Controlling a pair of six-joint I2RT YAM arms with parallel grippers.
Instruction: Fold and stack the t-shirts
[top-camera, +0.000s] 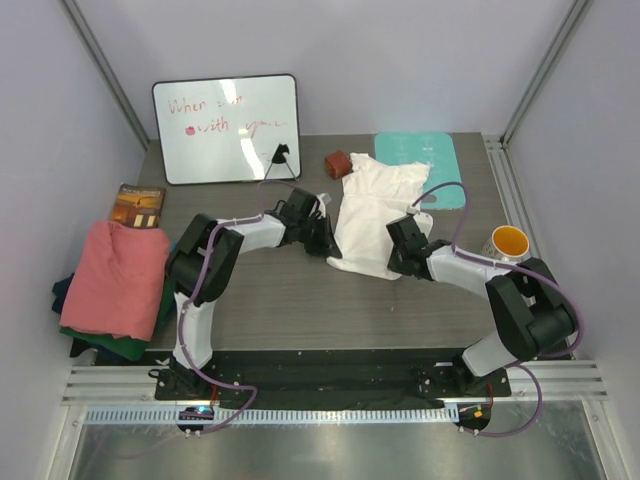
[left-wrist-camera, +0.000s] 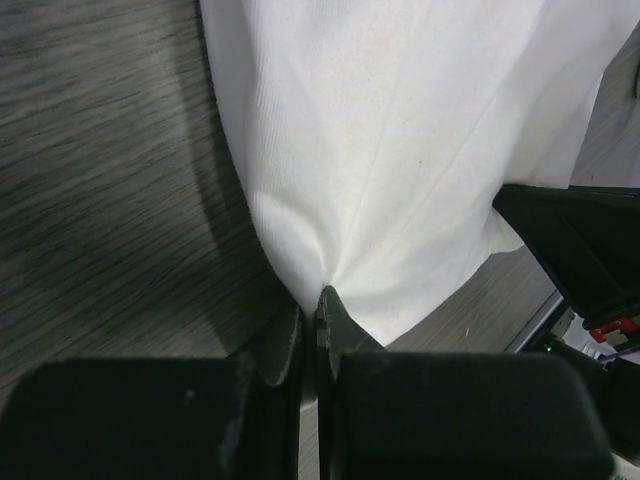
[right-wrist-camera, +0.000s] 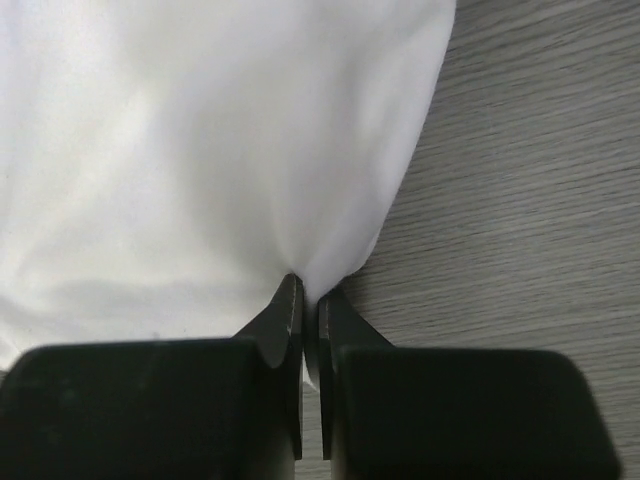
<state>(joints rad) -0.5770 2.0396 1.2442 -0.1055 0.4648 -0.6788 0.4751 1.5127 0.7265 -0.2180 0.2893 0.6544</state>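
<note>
I will next carry the white t-shirt's near edge outward in my right gripper, over its far part by the teal mat, and let it go there. I will do this because the white t-shirt lies lengthwise with its sides already folded in and still needs to be folded across.
The large white t-shirt lies mostly flat at the table's middle back, its far part over the teal mat. My left gripper is shut on its near left edge; the cloth bunches at the fingertips. My right gripper is shut on its near right edge, with cloth pinched between the pads. A salmon-pink shirt lies folded on top of dark green and navy shirts at the table's left edge.
A whiteboard leans at the back left. A small brown block sits beside the white shirt. A white cup with a yellow inside stands at the right. A book lies behind the pink shirt.
</note>
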